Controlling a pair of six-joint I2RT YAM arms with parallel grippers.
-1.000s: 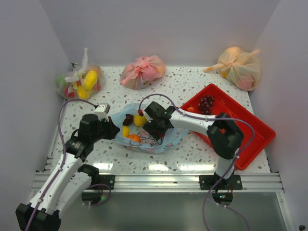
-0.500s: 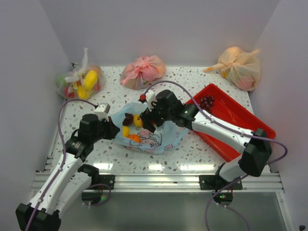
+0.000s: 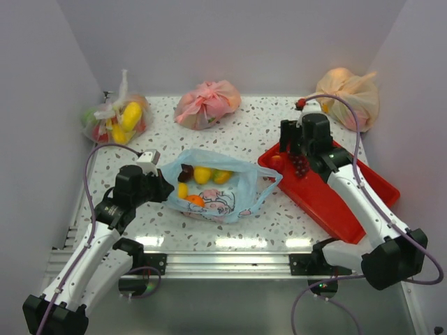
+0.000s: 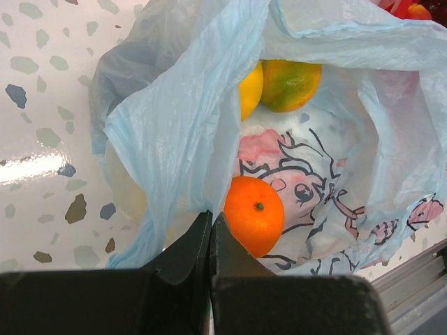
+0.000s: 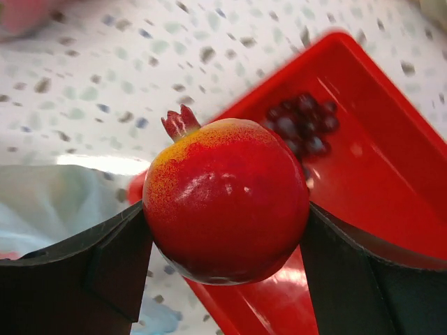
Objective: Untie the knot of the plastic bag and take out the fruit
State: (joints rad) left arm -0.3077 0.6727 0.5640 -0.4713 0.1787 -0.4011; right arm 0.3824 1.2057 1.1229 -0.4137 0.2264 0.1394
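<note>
My right gripper lowers the red fruit toward the bottom of the tray beside the dark grape bunch (image 3: 300, 165) next and opens.
The light blue bag (image 3: 234, 199) lies open on the table, and no knot shows. Inside are an orange (image 4: 254, 214), a lemon (image 4: 250, 91), a mango (image 4: 290, 84) and a dark fruit (image 3: 186, 172). My left gripper (image 4: 211, 220) is shut on the bag's left rim; it also shows in the top view (image 3: 165, 188). My right gripper (image 5: 227, 237) is shut on a red fruit (image 5: 227, 199) with a yellow patch and holds it above the left end of the red tray (image 5: 380, 174). It also shows in the top view (image 3: 283, 155). A dark grape bunch (image 3: 300, 165) lies in the tray.
A pink knotted bag (image 3: 207, 105) sits at the back middle, an orange bag (image 3: 347, 94) at the back right, and a clear bag with yellow fruit (image 3: 115, 118) at the back left. The red tray (image 3: 353, 195) fills the right side. Walls enclose the table.
My right arm has lifted the red fruit out of the blue bag and swung right, over the red tray. The left gripper has stayed shut on the bag's rim.
</note>
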